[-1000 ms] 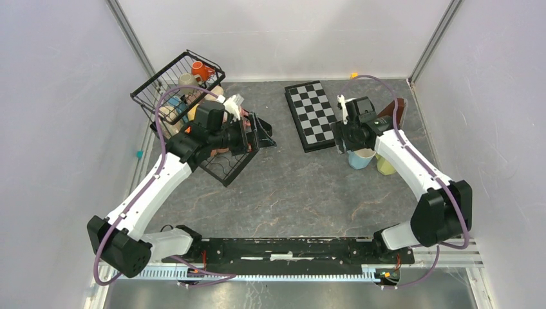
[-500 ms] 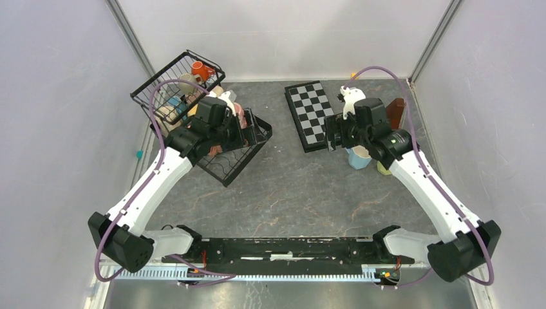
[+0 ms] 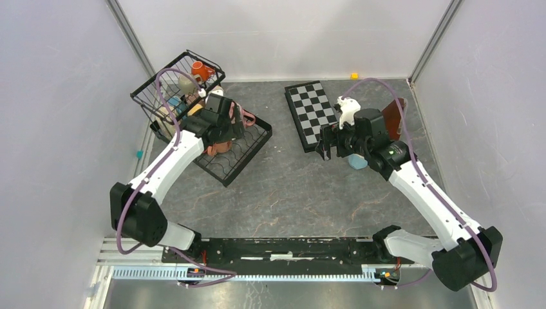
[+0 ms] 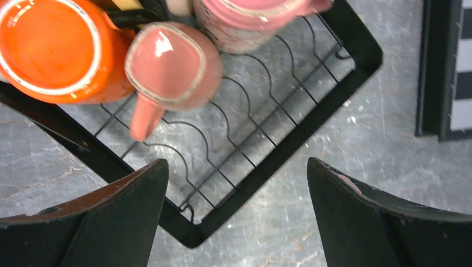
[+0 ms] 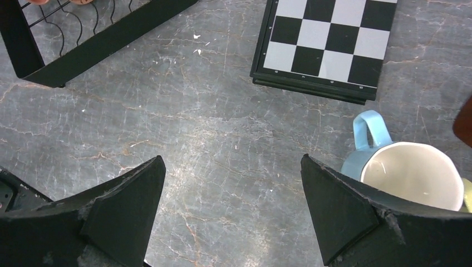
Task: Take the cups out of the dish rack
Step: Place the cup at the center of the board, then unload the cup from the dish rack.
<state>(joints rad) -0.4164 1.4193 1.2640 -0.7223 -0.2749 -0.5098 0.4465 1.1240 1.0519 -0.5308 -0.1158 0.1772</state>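
The nearer pink cup's handle (image 4: 147, 118) juts free below my left gripper, so my left gripper will move down and to its left in the wrist view onto it next.
The black dish rack (image 3: 248, 149) stands at the back left, its basket part (image 3: 169, 82) holding an orange cup (image 3: 201, 69) and others. In the left wrist view an orange cup (image 4: 53, 47), a pink cup (image 4: 172, 64) and another pink cup (image 4: 250, 22) sit on the rack's slotted tray (image 4: 289, 150). My left gripper (image 4: 238, 167) hangs open above the tray's corner, holding nothing. My right gripper (image 5: 232, 164) is open over bare table. A light blue cup (image 5: 401, 167) stands upright just right of its right finger, apart from it.
A black-and-white checkerboard (image 3: 313, 114) lies at the back centre, between the rack and the right arm. A brown object (image 3: 393, 111) stands behind the right arm. A sliver of a yellow-green cup (image 5: 467, 194) shows beside the blue one. Grey walls close in on both sides.
My right gripper opened wide, left the light blue cup on the table and shifted left. My left arm swung back, its gripper now further in over the rack tray.
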